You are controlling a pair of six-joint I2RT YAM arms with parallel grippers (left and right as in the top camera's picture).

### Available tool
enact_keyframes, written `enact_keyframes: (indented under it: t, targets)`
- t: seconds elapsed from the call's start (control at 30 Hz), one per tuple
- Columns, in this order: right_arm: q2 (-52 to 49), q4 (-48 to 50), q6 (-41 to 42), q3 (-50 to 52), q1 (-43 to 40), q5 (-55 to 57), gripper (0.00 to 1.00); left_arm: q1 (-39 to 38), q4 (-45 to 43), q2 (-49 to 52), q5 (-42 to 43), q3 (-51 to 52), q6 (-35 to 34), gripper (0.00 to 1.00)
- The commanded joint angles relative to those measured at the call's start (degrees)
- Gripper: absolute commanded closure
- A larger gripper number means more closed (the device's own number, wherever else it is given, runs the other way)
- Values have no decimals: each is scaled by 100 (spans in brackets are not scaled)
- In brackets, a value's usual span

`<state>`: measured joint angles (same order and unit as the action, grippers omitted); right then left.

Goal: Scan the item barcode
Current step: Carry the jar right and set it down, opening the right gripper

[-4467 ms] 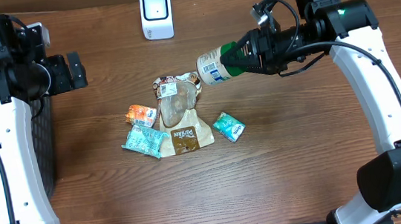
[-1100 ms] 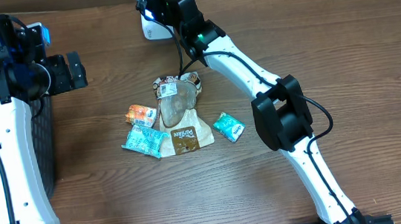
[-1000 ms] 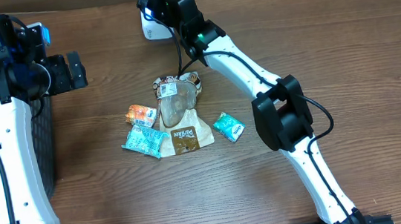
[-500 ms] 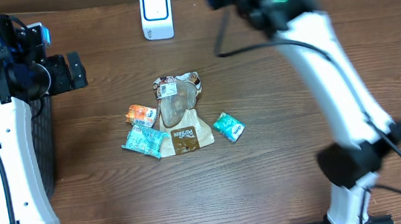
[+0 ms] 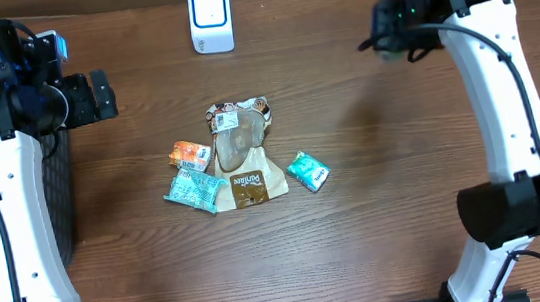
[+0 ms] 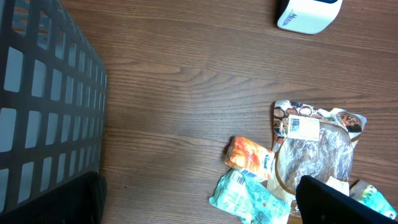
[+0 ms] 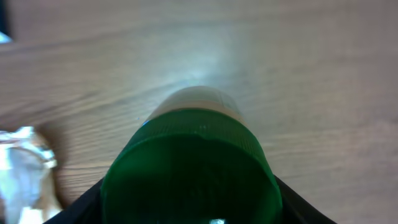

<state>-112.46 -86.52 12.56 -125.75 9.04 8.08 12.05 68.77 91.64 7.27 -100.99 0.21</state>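
My right gripper should move the bottle back and down and let go of it there, because the wood below the gripper and nearer the base is bare and clear of the pile.
A bottle with a green cap [image 7: 189, 165] fills the right wrist view, and my right gripper [image 7: 189, 208] is shut on it, cap towards the camera. From overhead that gripper [image 5: 384, 34] hangs over the back right of the table, and the arm hides the bottle there. The white barcode scanner [image 5: 210, 19] stands at the back centre, well to the left of the bottle, and shows in the left wrist view too [image 6: 308, 14]. My left gripper [image 5: 95, 96] is open and holds nothing at the far left. Its fingers [image 6: 339, 202] frame bare wood.
A pile of items lies mid-table: a brown pouch [image 5: 242, 154], an orange packet [image 5: 190, 155], a teal packet [image 5: 195, 190] and a smaller teal packet [image 5: 307, 170]. A black mesh basket [image 6: 43, 93] stands at the left edge.
One second ago my right arm held the bottle up at the scanner. It has swung away to the back right with the bottle still gripped. The left arm has not moved.
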Motion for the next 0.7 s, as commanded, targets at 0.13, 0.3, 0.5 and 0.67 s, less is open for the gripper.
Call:
enact_keyframes:
  t: [0.13, 0.3, 0.5, 0.67]
  targets:
    - [48, 942, 114, 1515, -470, -350, 79, -7, -2, -13, -22, -149, 94, 0]
    - [48, 1722, 114, 2498, -693, -350, 79, -7, -4, -13, -22, -149, 94, 1]
    - [46, 2330, 116, 3307, -1128, -363, 79, -7, -2, -13, -22, -149, 92, 0]
    - [35, 2653, 116, 3692, -1499, -520, 79, -7, -2, -13, -22, -149, 94, 0]
